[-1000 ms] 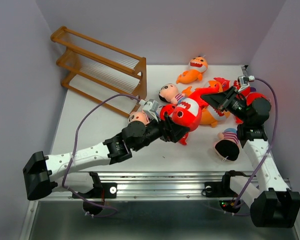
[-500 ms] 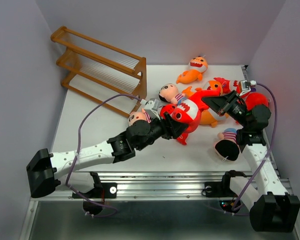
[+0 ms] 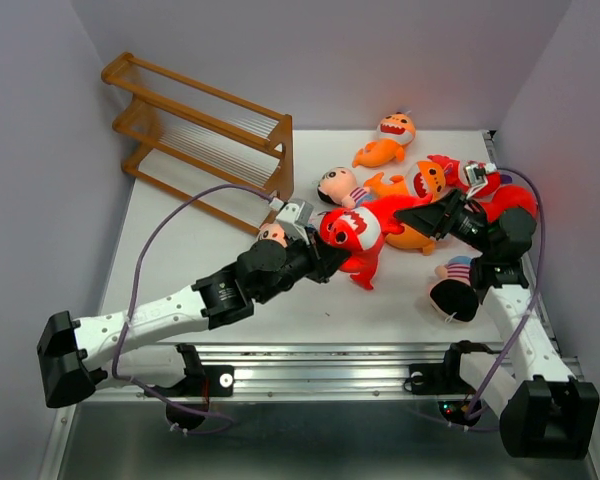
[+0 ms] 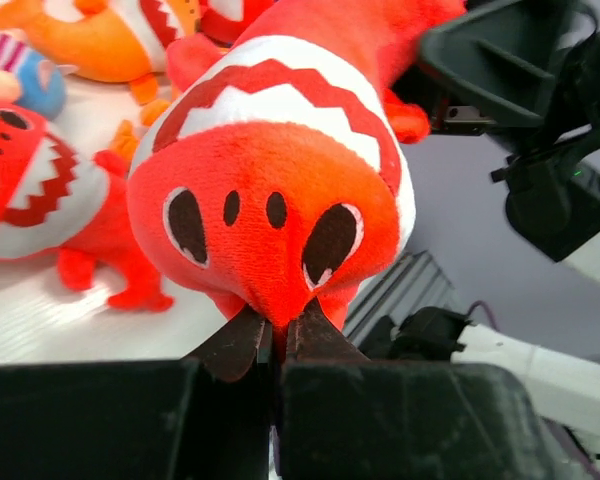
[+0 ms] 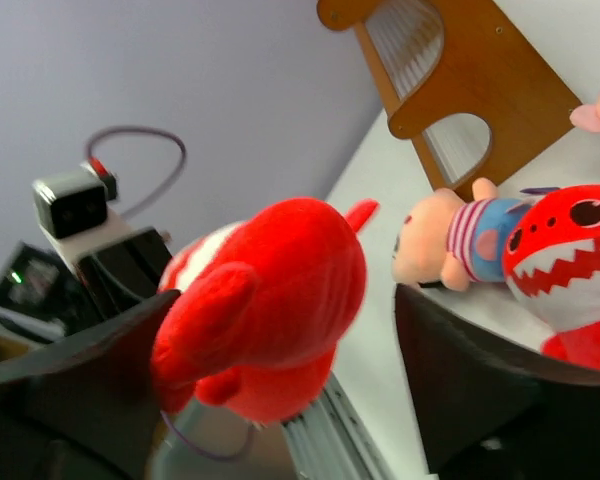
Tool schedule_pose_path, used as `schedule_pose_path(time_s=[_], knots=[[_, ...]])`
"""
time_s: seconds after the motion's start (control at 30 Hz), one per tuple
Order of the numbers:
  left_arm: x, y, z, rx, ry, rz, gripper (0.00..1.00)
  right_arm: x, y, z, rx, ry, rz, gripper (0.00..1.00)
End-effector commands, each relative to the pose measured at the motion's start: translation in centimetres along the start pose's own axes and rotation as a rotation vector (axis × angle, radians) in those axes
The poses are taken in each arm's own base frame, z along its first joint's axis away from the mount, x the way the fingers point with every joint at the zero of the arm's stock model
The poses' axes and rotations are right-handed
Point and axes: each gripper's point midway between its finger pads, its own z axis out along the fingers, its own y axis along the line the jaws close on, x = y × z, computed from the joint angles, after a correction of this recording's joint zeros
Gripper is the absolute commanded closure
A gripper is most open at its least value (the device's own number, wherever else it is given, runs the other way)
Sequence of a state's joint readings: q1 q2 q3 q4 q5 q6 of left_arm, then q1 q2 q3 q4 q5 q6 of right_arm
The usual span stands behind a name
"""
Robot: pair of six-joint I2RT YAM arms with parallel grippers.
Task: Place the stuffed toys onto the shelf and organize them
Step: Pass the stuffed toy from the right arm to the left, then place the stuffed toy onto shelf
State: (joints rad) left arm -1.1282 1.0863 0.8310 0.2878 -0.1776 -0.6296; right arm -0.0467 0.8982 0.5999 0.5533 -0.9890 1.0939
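Note:
The far end of the shelf's lower level (image 3: 160, 166) is empty, so my left gripper will next turn outward and swing to the left in the top view, into that end.
A red shark (image 3: 358, 232) hangs between my two grippers over the middle of the table. My left gripper (image 3: 327, 250) is shut on it, and in the left wrist view the jaws (image 4: 277, 335) pinch the snout of the red shark (image 4: 280, 170). My right gripper (image 3: 418, 216) is open at the tail end. In the right wrist view the shark's rear (image 5: 280, 290) sits between the spread fingers (image 5: 75, 385), lying against the left one. The brown shelf (image 3: 205, 135) stands at the back left, lying askew.
Other toys lie around: an orange shark (image 3: 385, 140) at the back, a boy (image 3: 338, 185), an orange shark (image 3: 420, 185), a red shark (image 3: 460, 175), a boy (image 3: 455, 290) by the right arm, and a boy's head (image 3: 272, 235) beside my left gripper.
My left gripper has shut on the red shark's snout. My right gripper has opened off the tail and moved slightly left and to the front. The shark has shifted a little left.

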Motion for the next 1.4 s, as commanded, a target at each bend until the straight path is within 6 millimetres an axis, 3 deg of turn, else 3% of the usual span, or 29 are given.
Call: schedule_pose_path(time_s=[0.0,0.03,0.07,0.17,0.3,0.47,0.67,0.87,0.97,1.13,1.37], knots=[[-2.1,1.7,-2.3,-0.074,-0.031,0.131,1.0,0.8,1.3,-0.1,-0.081,0.149,-0.217,0.0],[-1.3,2.8,-3.0,-0.114,0.004,0.149,1.0,0.7,0.8,-0.2,-0.07,0.168,-0.234,0.0],[-1.8,3.4,-4.0,-0.137,-0.014,0.147,1.0,-0.2,1.0,-0.1,-0.06,0.17,-0.281,0.0],[-1.6,5.6,-6.0,-0.221,-0.021,0.144,1.0,-0.5,-0.7,-0.5,-0.012,0.18,-0.354,0.0],[-2.9,7.7,-9.3,-0.335,-0.074,0.08,1.0,0.5,-2.6,-0.8,-0.001,0.2,-0.362,0.0],[-3.0,10.7,-12.3,-0.487,-0.106,0.003,1.0,2.3,-6.1,-1.6,0.04,0.222,-0.339,0.0],[-3.7,14.6,-15.8,-0.731,-0.153,-0.03,1.0,2.2,-9.1,-3.2,0.106,0.195,-0.368,0.0],[-4.1,17.3,-16.1,-0.856,-0.135,0.019,1.0,1.8,-11.6,-4.9,0.165,0.166,-0.376,0.0],[-6.0,20.6,-16.4,-0.966,-0.138,0.047,1.0,1.5,-12.4,-5.7,0.18,0.155,-0.363,0.0],[-8.1,23.2,-16.1,-1.0,-0.138,0.077,1.0,1.5,-12.1,-5.8,0.163,0.16,-0.359,0.0],[-9.7,26.3,-14.1,-0.993,-0.138,0.076,1.0,1.6,-11.6,-5.9,0.152,0.16,-0.365,0.0]])
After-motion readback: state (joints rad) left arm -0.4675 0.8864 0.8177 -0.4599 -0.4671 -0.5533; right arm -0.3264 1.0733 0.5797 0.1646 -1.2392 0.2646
